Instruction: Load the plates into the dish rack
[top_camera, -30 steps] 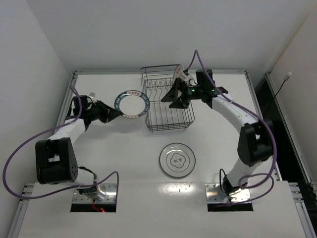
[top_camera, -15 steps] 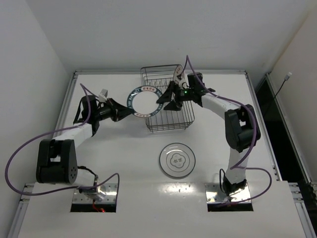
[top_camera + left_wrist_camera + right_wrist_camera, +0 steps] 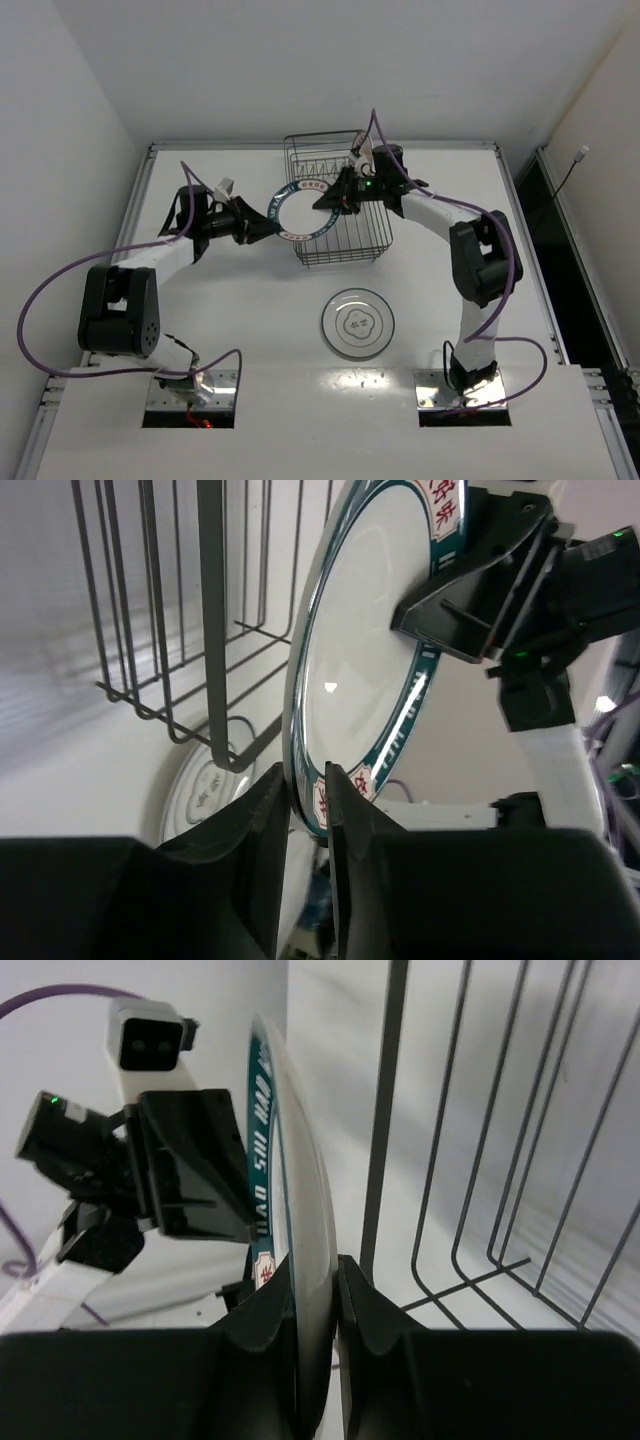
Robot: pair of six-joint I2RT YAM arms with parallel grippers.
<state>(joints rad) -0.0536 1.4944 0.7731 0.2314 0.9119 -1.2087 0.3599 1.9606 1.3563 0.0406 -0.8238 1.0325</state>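
Note:
The rack's back wires beside the orange-patterned plate are empty, so the right gripper should next raise the teal-rimmed plate (image 3: pixel 303 210) outward, turn it and lower it there.
The teal-rimmed plate (image 3: pixel 303 210) hangs upright at the left side of the dish rack (image 3: pixel 345 250), held from both sides. My left gripper (image 3: pixel 268 226) is at its left rim, and the wrist view shows the rim still between the left gripper's (image 3: pixel 307 775) fingers as they open (image 3: pixel 360 660). My right gripper (image 3: pixel 328 200) is shut on the opposite rim, with the plate (image 3: pixel 305 1180) pinched in the right gripper (image 3: pixel 315 1265). The flower plate (image 3: pixel 357 322) lies flat on the table. The orange-patterned plate (image 3: pixel 361 150) stands in the rack's back right corner, partly behind my right arm.
The rack's dark wires (image 3: pixel 210 630) run close beside the held plate, and one upright (image 3: pixel 385 1110) stands just right of my right fingers. White walls close the table at the back and left. A dark gap runs along the table's right edge (image 3: pixel 535 220).
My left arm has carried the teal-rimmed plate rightward to the rack's left side. My right gripper has moved left from inside the rack and shut on the plate's far rim.

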